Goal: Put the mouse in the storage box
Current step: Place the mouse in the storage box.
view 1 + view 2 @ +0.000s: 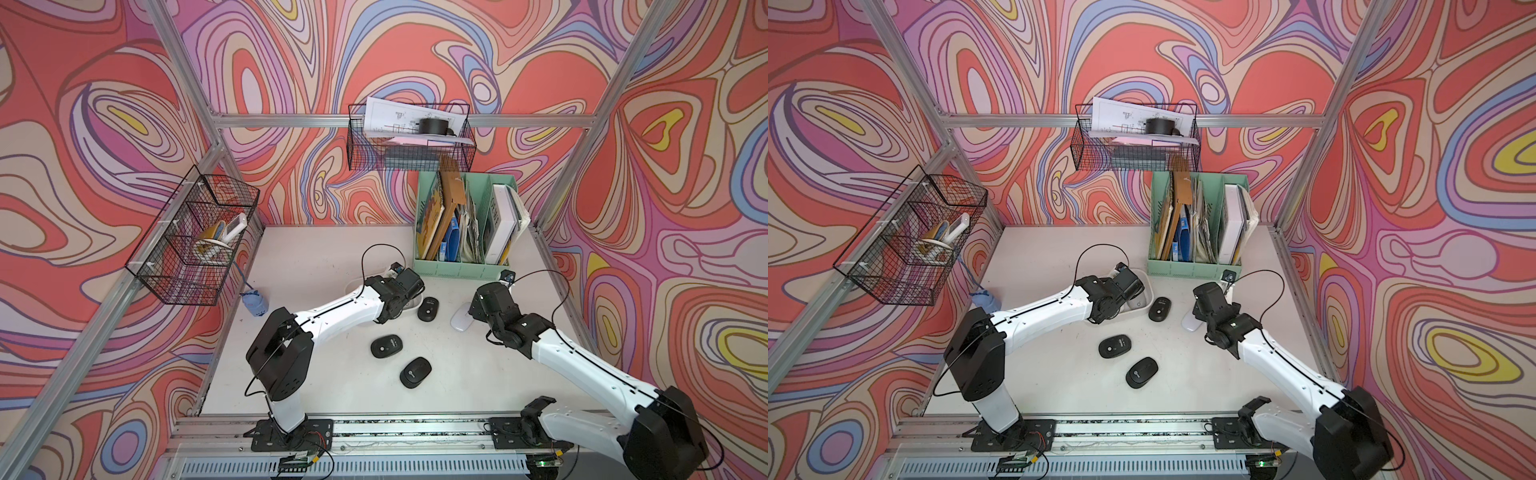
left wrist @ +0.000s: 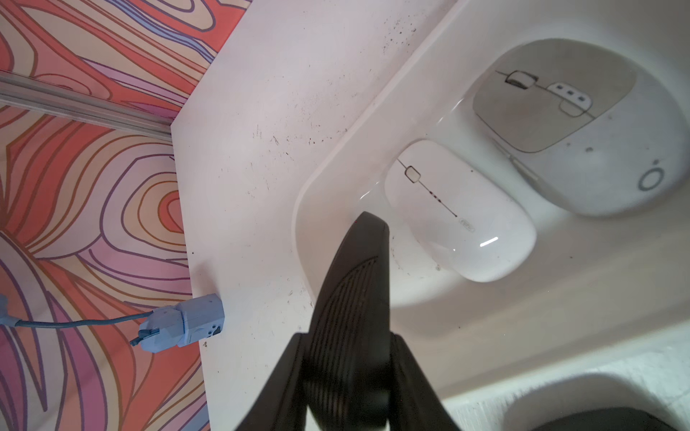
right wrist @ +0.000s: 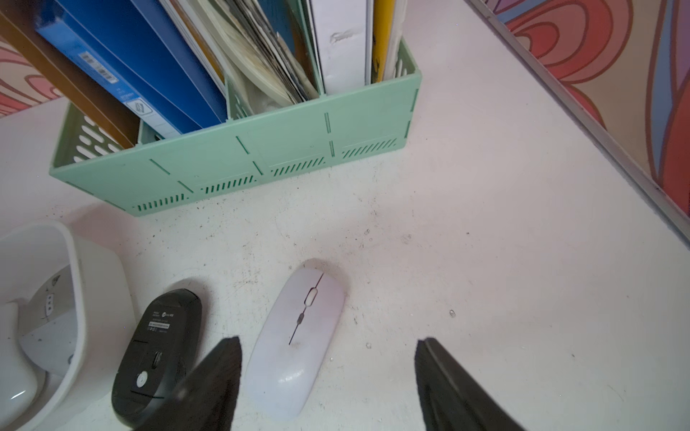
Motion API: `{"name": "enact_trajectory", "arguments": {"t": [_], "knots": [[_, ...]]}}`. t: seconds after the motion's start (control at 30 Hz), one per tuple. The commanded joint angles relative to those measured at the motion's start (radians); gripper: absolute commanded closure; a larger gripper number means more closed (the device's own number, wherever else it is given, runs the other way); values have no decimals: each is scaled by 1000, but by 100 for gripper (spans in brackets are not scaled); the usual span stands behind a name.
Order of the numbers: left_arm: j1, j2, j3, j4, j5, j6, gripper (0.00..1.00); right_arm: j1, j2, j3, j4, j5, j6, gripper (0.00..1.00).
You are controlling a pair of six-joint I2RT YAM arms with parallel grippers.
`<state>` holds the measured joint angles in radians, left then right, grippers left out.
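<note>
My left gripper is above the box's bare bottom [image 2: 415,281] beside the white mouse, so next it will move down into that empty spot and let go of the black ridged thing.
The white storage box [image 2: 298,224] sits mid-table, half hidden under my left arm in both top views [image 1: 415,306] [image 1: 1143,277]. Inside it lie a white mouse [image 2: 459,216] and a grey-and-white mouse [image 2: 582,123]. My left gripper [image 2: 349,336] hangs over the box, shut on a narrow black ridged thing that looks like a black mouse [image 2: 354,280] held on edge. Right of the box another white mouse [image 3: 298,336] [image 1: 462,321] lies on the table. My right gripper [image 3: 328,354] is open just above it, one finger [image 3: 220,373] close beside the mouse.
Three black mice lie on the table [image 1: 428,308] [image 1: 387,345] [image 1: 415,372]; the nearest to the box is upside down [image 3: 157,354]. A mint-green file organizer [image 1: 461,270] stands behind. Black wire baskets [image 1: 195,237] [image 1: 409,137] hang on the walls. A blue plug [image 2: 186,324] lies at the left edge.
</note>
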<state>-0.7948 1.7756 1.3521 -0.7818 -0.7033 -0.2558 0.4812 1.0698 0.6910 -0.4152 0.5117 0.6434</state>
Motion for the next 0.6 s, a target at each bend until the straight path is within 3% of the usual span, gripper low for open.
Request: {"name": "enact_trajectory", "arguments": {"t": [0.0, 0.23, 0.57], "knots": [[27, 42, -28, 53, -28, 28, 89, 6, -82, -34, 23, 14, 42, 21], [42, 119, -25, 55, -29, 15, 87, 6, -30, -11, -21, 17, 41, 22], [42, 146, -68, 129, 82, 9, 69, 6, -31, -4, -22, 7, 49, 22]]}}
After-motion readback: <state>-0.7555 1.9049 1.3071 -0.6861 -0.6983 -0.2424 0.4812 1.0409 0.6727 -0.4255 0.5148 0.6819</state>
